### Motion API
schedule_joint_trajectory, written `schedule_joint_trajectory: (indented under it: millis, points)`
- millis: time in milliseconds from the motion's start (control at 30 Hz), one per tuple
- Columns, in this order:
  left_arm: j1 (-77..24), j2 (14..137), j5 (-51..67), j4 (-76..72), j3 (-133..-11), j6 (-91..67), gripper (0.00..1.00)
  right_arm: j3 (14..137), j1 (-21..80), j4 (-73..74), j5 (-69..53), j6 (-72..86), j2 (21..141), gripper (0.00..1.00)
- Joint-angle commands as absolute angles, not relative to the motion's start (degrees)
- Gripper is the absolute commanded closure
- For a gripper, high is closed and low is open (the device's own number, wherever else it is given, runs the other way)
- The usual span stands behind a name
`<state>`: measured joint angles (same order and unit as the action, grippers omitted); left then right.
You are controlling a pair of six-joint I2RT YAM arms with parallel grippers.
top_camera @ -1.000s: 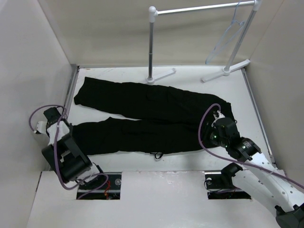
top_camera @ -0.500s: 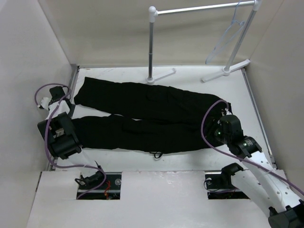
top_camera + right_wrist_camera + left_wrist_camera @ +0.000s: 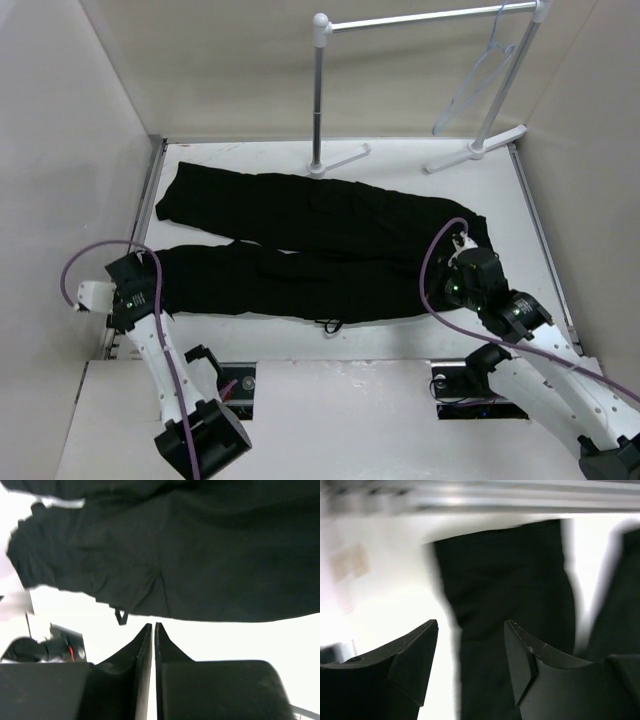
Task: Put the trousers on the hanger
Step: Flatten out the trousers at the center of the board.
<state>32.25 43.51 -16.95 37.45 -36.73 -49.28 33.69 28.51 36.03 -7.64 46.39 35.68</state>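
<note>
The near trouser leg's near edge (image 3: 174, 309) (image 3: 462, 632) lies between the left gripper's open fingers, so the left gripper next needs to go down onto that edge close to the trouser leg's end and pinch it.
The black trousers (image 3: 320, 245) lie flat on the white table, waist to the right and both legs running left. The pale hanger (image 3: 470, 88) hangs on the rack's bar at the back right, far from both grippers. My left gripper (image 3: 140, 278) is at the left end of the near leg; in the left wrist view it (image 3: 470, 630) is open and empty, with a trouser leg (image 3: 505, 590) under and beyond the jaws. My right gripper (image 3: 462, 272) is at the waist's near edge; in the right wrist view it (image 3: 152, 626) is shut and empty, just short of the fabric (image 3: 200, 555).
The white tube rack (image 3: 318, 90) stands at the back, its feet (image 3: 342, 160) on the table just behind the trousers. Side walls close in left and right. A metal rail (image 3: 150, 195) runs along the table's left edge. Two openings (image 3: 210, 385) sit in the front board.
My left arm has swung and its gripper has risen and shifted a little at the near leg's end. My right gripper has shifted only slightly at the waist.
</note>
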Motion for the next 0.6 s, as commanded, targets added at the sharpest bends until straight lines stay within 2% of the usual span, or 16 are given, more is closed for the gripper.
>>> schedule_joint_trajectory:
  millis: [0, 133, 333, 467, 567]
  points:
    - [34.4, 44.4, -17.1, 45.1, -33.3, -52.8, 0.47, 33.9, 31.5, 34.9, -8.8, 45.5, 36.1, 0.83]
    - [37.7, 48.8, -14.4, 41.5, -31.7, -55.9, 0.47, 34.1, 31.9, 34.8, -9.0, 45.4, 35.8, 0.70]
    - [39.1, 55.1, -13.0, 32.0, -27.3, -60.0, 0.50, 33.4, 31.8, 35.3, -9.8, 45.7, 35.2, 0.66]
    - [38.5, 58.7, -13.5, 26.6, -25.8, -62.0, 0.55, 33.2, 29.3, 36.3, -8.6, 46.7, 34.0, 0.55]
    - [39.1, 59.8, -13.4, 20.6, -24.6, -61.4, 0.58, 32.8, 26.6, 36.7, -8.1, 47.8, 34.0, 0.51]
